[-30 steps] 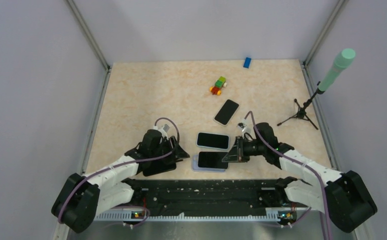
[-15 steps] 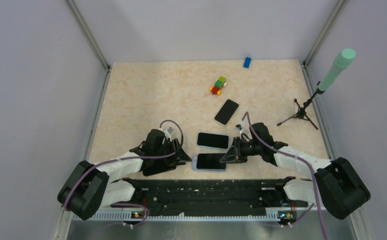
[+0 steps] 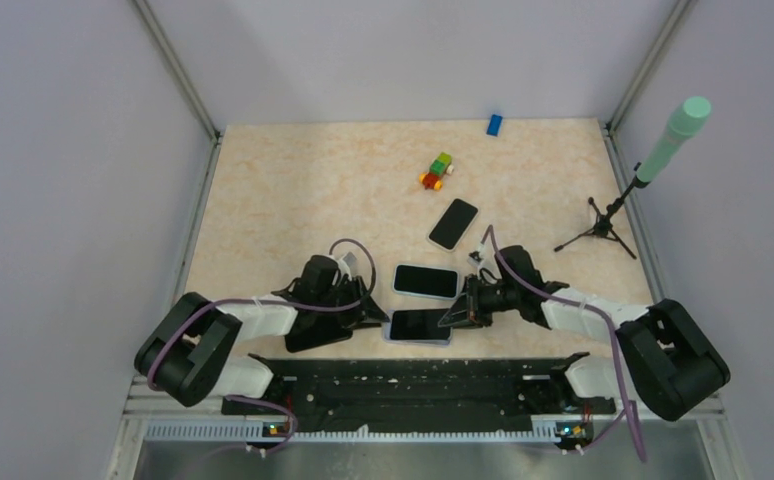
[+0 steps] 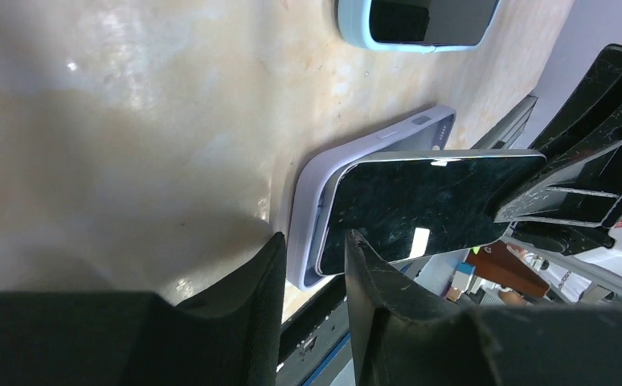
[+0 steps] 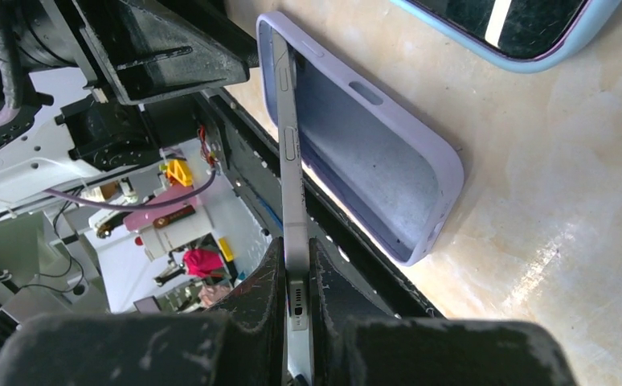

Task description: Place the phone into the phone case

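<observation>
My right gripper lowers toward the left in the top view next and releases the phone's lifted end over the case's empty end (image 5: 403, 211), which lies below it.
A lilac phone case (image 3: 393, 328) lies near the table's front edge, with a dark-screened phone (image 3: 421, 323) over it. In the right wrist view the phone (image 5: 290, 173) is edge-on. Its far end sits in the case (image 5: 372, 153) and its near end is lifted. My right gripper (image 5: 296, 259) is shut on that near end, at the phone's right end (image 3: 460, 314) in the top view. My left gripper (image 4: 314, 261) is at the case's left end (image 4: 312, 201), jaws a little apart. One finger (image 4: 251, 305) is outside the case wall, the other (image 4: 380, 297) over the screen (image 4: 428, 201).
A phone in a light blue case (image 3: 426, 281) lies just behind. A bare black phone (image 3: 453, 223) lies further back. Toy blocks (image 3: 436, 172), a blue block (image 3: 494, 124) and a microphone tripod (image 3: 603, 228) stand at the back and right. The black rail (image 3: 413, 385) borders the front edge.
My left gripper has slid right up to the case's left end and its jaws have narrowed. The right gripper has kept its hold on the phone and edged slightly left.
</observation>
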### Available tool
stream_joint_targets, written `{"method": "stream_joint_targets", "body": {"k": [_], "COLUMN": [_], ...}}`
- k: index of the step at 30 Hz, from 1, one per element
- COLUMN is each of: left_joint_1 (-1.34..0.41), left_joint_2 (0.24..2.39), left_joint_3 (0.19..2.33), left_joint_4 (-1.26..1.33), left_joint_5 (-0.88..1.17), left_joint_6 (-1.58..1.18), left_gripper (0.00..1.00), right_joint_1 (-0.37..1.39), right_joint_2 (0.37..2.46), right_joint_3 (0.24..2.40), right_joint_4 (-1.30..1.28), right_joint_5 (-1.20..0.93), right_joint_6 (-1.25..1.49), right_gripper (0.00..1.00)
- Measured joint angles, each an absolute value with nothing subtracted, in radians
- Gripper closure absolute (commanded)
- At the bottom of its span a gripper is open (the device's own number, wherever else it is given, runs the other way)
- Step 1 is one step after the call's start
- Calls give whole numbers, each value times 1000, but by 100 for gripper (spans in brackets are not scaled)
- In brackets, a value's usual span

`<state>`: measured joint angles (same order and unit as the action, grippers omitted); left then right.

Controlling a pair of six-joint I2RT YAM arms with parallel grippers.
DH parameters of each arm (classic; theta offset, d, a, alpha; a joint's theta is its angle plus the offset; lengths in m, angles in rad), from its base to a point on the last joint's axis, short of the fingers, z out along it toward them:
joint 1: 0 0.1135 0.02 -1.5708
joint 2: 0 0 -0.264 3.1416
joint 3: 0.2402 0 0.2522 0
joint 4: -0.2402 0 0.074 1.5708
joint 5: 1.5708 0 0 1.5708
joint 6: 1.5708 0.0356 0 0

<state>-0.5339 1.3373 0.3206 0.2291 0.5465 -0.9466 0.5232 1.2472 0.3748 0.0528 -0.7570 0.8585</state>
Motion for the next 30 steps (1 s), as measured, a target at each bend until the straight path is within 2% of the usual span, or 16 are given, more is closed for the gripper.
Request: {"method": "stream_joint_targets", "body": {"k": [5, 10, 17, 22, 30], "left_joint_1": [-554, -562, -577, -585, -603], "left_joint_2": [1386, 1402, 1404, 1406, 1363], "left_joint_3": [361, 397, 419, 450, 551], "left_joint_4": [217, 161, 120, 66, -146], "left_joint_5": [538, 509, 489, 475, 350], "left_joint_6": [-939, -914, -887, -854, -746], "left_gripper": [76, 79, 78, 74, 69], "right_joint_1": [522, 522, 521, 521, 554], "right_joint_2": [1314, 1365, 1428, 1448, 1507], "right_joint_3": [404, 428, 433, 442, 500], "right_joint_4": [50, 47, 84, 83, 56], "right_joint_5": [-763, -776, -799, -803, -791], "right_joint_6": [856, 847, 839, 819, 774], "right_gripper": [100, 100, 100, 100, 100]}}
